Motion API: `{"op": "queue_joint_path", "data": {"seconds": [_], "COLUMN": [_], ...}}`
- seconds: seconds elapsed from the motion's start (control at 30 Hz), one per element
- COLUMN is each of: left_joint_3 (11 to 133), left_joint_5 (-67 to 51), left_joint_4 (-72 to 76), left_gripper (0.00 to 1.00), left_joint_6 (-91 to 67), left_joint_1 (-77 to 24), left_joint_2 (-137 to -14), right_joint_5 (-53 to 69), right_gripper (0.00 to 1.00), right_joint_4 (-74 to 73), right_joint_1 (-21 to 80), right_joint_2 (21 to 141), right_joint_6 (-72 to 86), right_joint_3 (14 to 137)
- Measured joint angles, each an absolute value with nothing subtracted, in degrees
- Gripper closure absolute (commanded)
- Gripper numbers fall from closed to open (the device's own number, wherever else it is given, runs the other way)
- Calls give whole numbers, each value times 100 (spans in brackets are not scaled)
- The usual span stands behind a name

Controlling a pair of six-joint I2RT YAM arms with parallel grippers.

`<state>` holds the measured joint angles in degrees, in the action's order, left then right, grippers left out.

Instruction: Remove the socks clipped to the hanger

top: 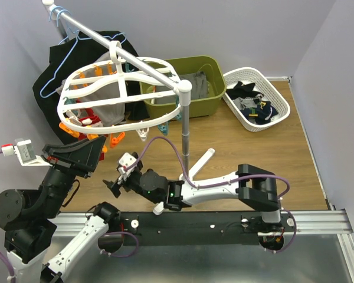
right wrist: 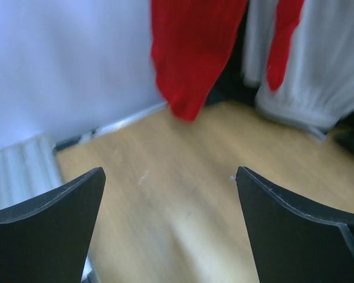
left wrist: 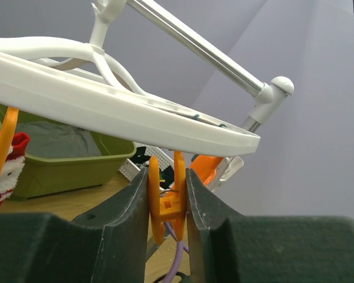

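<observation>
I need to move my right gripper to the left in the top view next, so that its open fingers go around the red sock's tip. The tip hangs beyond them.
The white lattice hanger [top: 121, 94] hangs from a metal rail, ringed with orange pegs. My left gripper [top: 100, 150] reaches up to its near rim [left wrist: 106, 112] and is shut on an orange peg [left wrist: 168, 203], squeezing its two handles together. No sock shows in that peg. A red sock with white pattern [left wrist: 6, 171] hangs from another peg at the left. My right gripper [top: 114, 187] stands open low over the wooden table, nothing between its jaws [right wrist: 170, 171]. Ahead of it hang red socks [right wrist: 194, 53], well beyond the fingertips.
The rail's upright pole [top: 186, 127] stands just right of the hanger. Behind are a green bin [top: 209, 97] holding grey cloth and a white basket [top: 277, 97] with dark socks. A black garment on a blue wire hanger [top: 53, 71] hangs at the left wall.
</observation>
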<state>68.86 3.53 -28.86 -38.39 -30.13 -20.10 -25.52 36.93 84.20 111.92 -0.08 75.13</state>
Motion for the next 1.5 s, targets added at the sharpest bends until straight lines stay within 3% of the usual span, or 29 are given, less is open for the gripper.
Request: {"op": "queue_joint_path", "data": {"seconds": [0.23,0.6,0.7,0.8,0.83,0.93,1.13,1.23,1.27,1.3,1.4,1.5], "left_joint_3": [6886,6886,6886,6886,6886,6886,6886,6886,6886,6888,6925,7072], "left_joint_5": [174,3,-25,-60,-67,-71,-69,-67,-64,-64,60,314], "left_joint_4": [-2821,-2790,-2790,-2790,-2790,-2792,-2801,-2864,-2884,-2915,-3114,-3463], "left_gripper": [100,100,100,100,100,100,100,93,87,72,58,53], "left_joint_6": [-3844,-3839,-3841,-3841,-3841,-3841,-3839,-3789,-3776,-3754,-3671,-3594], "left_joint_1": [-3013,-3013,-3013,-3013,-3013,-3013,-3013,-3013,-3013,-3013,-3013,-3013], "left_joint_2": [-2043,-2084,-2086,-2086,-2086,-2086,-2086,-2086,-2086,-2086,-2086,-2091], "right_joint_5": [-2150,-1660,-1487,-1374,-1343,-1133,-843,-753,-720,-707,-666,-648], "right_gripper": [0,1,18,28,41,68,97,99,99,99,99,99], "right_joint_4": [5256,5245,5070,4893,4840,4606,4318,4311,4316,4313,4270,4219], "right_joint_1": [8184,8084,7983,7913,7887,7848,7859,7859,7863,7863,7865,7865], "right_joint_2": [11758,12409,12523,12645,12676,12733,12781,12781,12770,12759,12693,12543], "right_joint_6": [-805,-1205,-1203,-1157,-1131,-1048,-910,-845,-805,-795,-716,-598], "right_joint_3": [7496,8541,9000,9386,9470,9616,9692,9688,9651,9603,9432,9148]}}
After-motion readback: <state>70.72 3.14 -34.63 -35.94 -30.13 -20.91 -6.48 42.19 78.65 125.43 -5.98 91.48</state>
